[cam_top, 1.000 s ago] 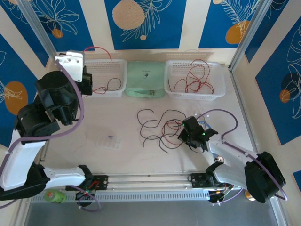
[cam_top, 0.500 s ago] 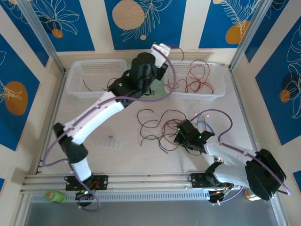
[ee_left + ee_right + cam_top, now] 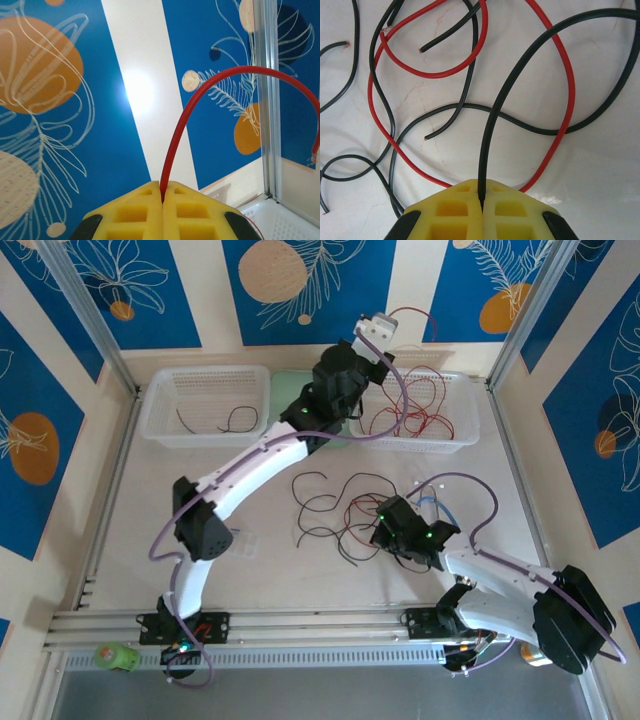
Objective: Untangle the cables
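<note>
The basket holding red cables lies below my left gripper, so the gripper will next move down toward the loops and let go of the red cable where its color gathers.
A tangle of thin red and black cables lies on the table's middle. My right gripper is down at the tangle's right edge, shut on a black cable that runs up from between its yellow fingers; red and black strands cross around it. My left gripper is raised high over the right basket, shut on a red cable that arches up and curls down to the right. More red cables lie in that basket. Two dark-and-red strands lie in the left basket.
A mint green pouch sits between the two white baskets, mostly under my left arm. A clear plastic case lies on the table left of the tangle. A light blue cable shows beside the right wrist. Metal frame posts stand at both sides.
My left arm has swung from the left basket across to above the right basket, carrying the red cable. The right gripper has stayed at the tangle's edge, shifting slightly left.
</note>
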